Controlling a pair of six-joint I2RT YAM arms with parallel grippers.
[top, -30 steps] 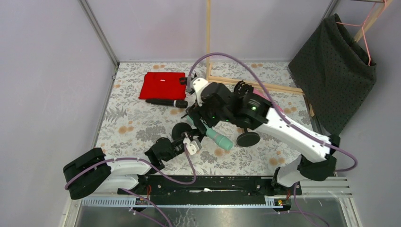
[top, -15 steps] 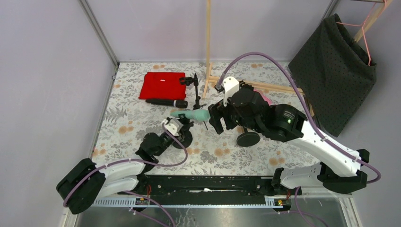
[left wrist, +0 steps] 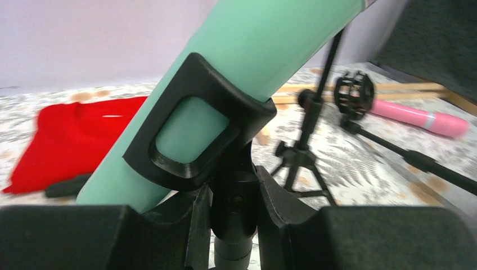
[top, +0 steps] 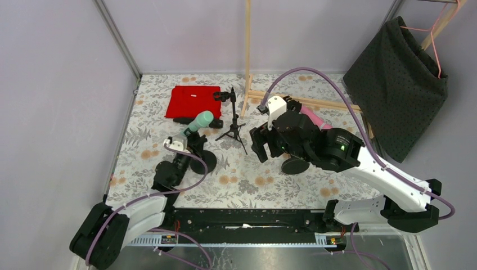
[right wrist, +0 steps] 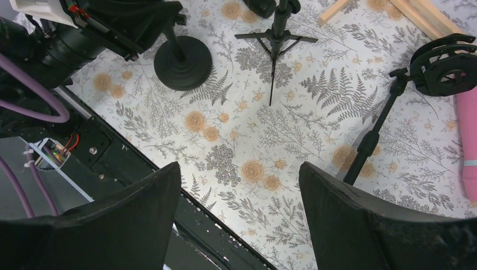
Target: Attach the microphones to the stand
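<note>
My left gripper moves outward next and releases the stand on clear mat by the side (top: 157,135), as that lies to its left in the top view.
The mint green microphone (top: 198,121) sits tilted up in the black clip (left wrist: 194,132) of a round-based stand (top: 203,162). My left gripper (top: 189,147) is shut on that stand's post just under the clip (left wrist: 233,198). My right gripper (top: 264,143) is open and empty above the mat, and shows wide open in the right wrist view (right wrist: 241,216). The pink microphone (top: 315,119) lies behind my right arm; it also shows in the left wrist view (left wrist: 419,116). The black microphone (top: 181,120) lies by the red cloth, partly hidden by the green one.
A small tripod stand (top: 232,122) stands mid-mat. A second round-based stand (top: 295,165) carries an empty ring mount (right wrist: 450,66). A red cloth (top: 192,101) lies back left. A wooden frame (top: 306,99) and a dark dotted bag (top: 396,84) are at the back right.
The green microphone stayed in the stand's clip. My left gripper moved the stand left, and the microphone now tilts up. My right gripper opened, letting go of the green microphone, and drew away to the right.
</note>
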